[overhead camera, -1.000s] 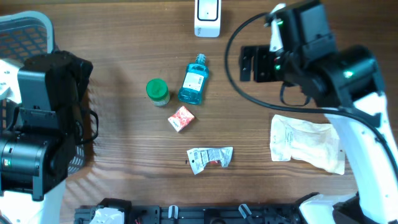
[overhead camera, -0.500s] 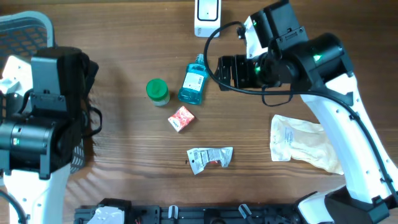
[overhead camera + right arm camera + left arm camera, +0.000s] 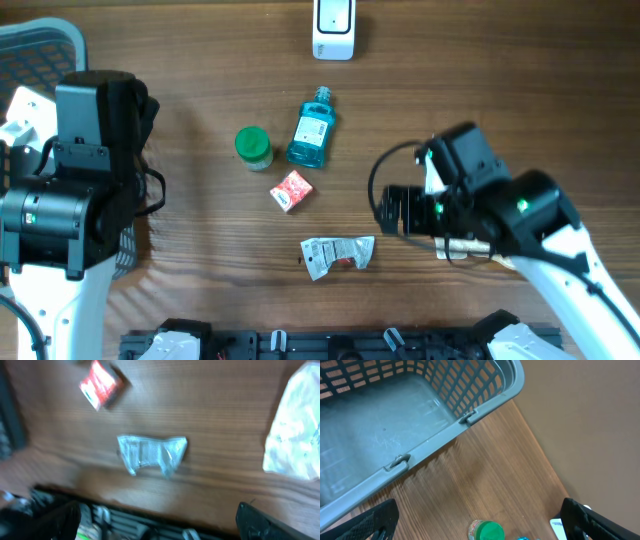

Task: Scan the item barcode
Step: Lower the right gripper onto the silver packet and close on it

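My right gripper's open fingers are still high beside the silver packet, so it will turn and lower to the packet's end nearer the white pouch next.
Several items lie mid-table: a blue bottle, a green-lidded jar, a small red box and a crinkled silver packet. A white scanner stands at the back edge. My right gripper hovers open to the right of the packet, holding nothing. The blurred right wrist view shows the packet, the red box and the open right gripper. My left gripper hangs open at the left. Its wrist view has the jar just below the left gripper.
A grey slatted basket sits at the far left, its rim crossing the upper left of the left wrist view. A white pouch lies at the right, mostly under my right arm from overhead. Black rails run along the table's front edge.
My right arm has swung from beside the scanner and bottle down towards the front, and is still moving, now right of the silver packet. The left arm has shifted slightly. No item has moved.
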`<state>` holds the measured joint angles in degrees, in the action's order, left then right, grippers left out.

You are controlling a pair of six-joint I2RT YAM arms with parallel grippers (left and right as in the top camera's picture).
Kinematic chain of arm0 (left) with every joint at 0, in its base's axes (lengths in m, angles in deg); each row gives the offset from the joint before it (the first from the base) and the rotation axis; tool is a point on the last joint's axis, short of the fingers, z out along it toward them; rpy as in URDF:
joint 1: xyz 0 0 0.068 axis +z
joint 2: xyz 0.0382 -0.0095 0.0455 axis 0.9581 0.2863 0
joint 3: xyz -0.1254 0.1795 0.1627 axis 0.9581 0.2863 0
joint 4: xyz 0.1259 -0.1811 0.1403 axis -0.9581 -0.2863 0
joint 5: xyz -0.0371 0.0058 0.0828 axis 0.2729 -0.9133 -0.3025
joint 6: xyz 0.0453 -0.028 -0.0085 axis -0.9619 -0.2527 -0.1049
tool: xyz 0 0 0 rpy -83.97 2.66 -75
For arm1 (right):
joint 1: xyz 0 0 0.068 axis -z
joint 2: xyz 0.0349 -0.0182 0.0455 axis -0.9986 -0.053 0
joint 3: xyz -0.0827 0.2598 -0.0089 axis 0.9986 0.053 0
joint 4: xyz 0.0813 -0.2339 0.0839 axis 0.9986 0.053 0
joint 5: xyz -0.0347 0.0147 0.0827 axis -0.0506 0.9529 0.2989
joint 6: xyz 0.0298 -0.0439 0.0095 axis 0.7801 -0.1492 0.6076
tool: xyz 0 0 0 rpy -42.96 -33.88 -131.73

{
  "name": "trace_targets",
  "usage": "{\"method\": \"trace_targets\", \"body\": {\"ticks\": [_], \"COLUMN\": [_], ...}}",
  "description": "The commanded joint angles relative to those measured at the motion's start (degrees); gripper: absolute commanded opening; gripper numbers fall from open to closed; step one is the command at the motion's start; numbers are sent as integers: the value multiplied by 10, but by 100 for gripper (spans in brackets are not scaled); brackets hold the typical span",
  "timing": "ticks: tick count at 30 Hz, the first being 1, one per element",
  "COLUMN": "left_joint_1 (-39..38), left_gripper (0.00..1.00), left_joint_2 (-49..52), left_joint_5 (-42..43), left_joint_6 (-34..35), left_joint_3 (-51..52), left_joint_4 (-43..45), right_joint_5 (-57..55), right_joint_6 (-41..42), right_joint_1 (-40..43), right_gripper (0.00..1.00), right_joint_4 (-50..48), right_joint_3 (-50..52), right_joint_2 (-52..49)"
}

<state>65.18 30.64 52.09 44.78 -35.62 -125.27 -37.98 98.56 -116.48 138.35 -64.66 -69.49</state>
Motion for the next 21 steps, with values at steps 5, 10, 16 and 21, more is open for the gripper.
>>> {"method": "trace_targets", "body": {"ticks": [5, 10, 16, 21], "left_joint_1": [3, 3, 3, 3], "left_gripper": [100, 100, 100, 100], "left_joint_2": [0, 0, 0, 0], "left_joint_5": [-12, -11, -6, -4], "left_joint_6": [-9, -9, -9, -4], "left_joint_3": [0, 0, 0, 0], "left_joint_4": [-3, -7, -6, -7], "right_joint_5": [-12, -75, -56, -60], "right_joint_6": [-155, -152, -175, -238], "right_joint_1": [-124, -175, -176, -176], "right_gripper": [100, 100, 100, 100], "right_joint_4": [-3, -68, -196, -281], "right_joint_3": [48, 110, 167, 168], "right_joint_2": [11, 9, -14, -58]}}
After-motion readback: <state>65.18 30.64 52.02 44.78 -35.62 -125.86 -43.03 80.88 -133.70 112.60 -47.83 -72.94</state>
